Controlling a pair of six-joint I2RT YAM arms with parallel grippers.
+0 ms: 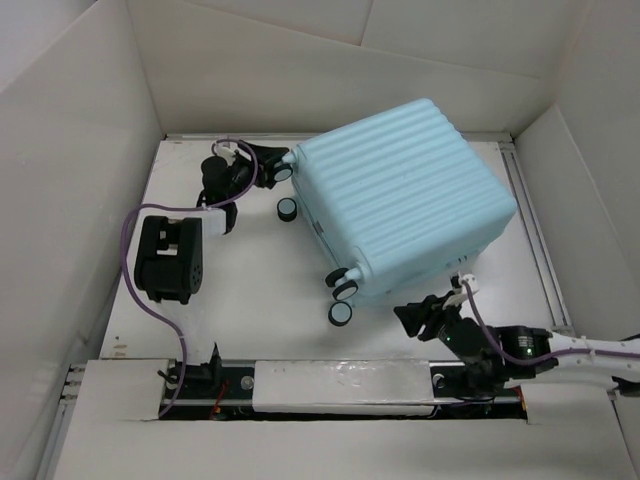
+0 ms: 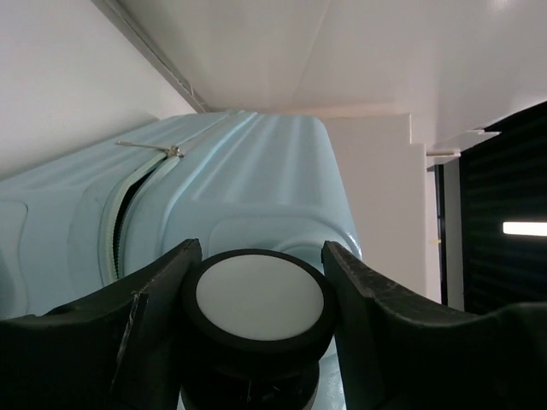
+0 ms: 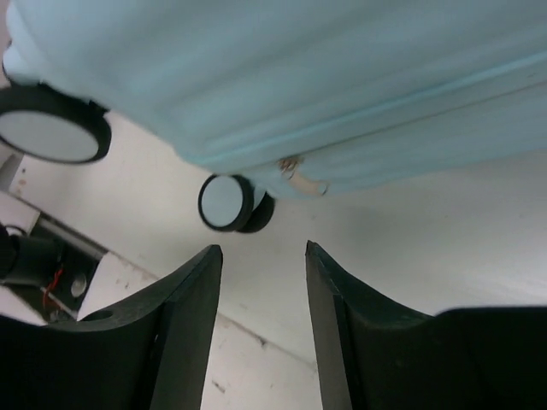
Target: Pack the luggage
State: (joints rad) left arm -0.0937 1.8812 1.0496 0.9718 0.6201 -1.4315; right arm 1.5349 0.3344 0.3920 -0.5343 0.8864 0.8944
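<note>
My left gripper draws the caster wheel back and left in the top view next over bare tabletop to release it, as the luggage (image 1: 405, 205) lies angled.
The luggage (image 1: 405, 205), a pale aqua ribbed hard-shell case, lies partly unzipped on the white table, turned at an angle. My left gripper (image 1: 272, 163) is at its far-left corner, shut on a black-and-white caster wheel (image 2: 259, 297); both fingers press the wheel's rim in the left wrist view. A zip pull (image 2: 158, 149) shows on the seam above. My right gripper (image 1: 418, 315) sits low by the case's near edge, open, with only bare table between its fingers (image 3: 192, 290). Ahead of it hang a zip pull (image 3: 295, 171) and a wheel (image 3: 226, 202).
Other caster wheels (image 1: 341, 313) stick out at the case's near-left corner, and one (image 1: 287, 209) at its left side. White cardboard walls (image 1: 80, 150) box in the table at the left, back and right. The left arm's black body (image 1: 168, 258) and purple cable (image 1: 130, 240) stand at the left.
</note>
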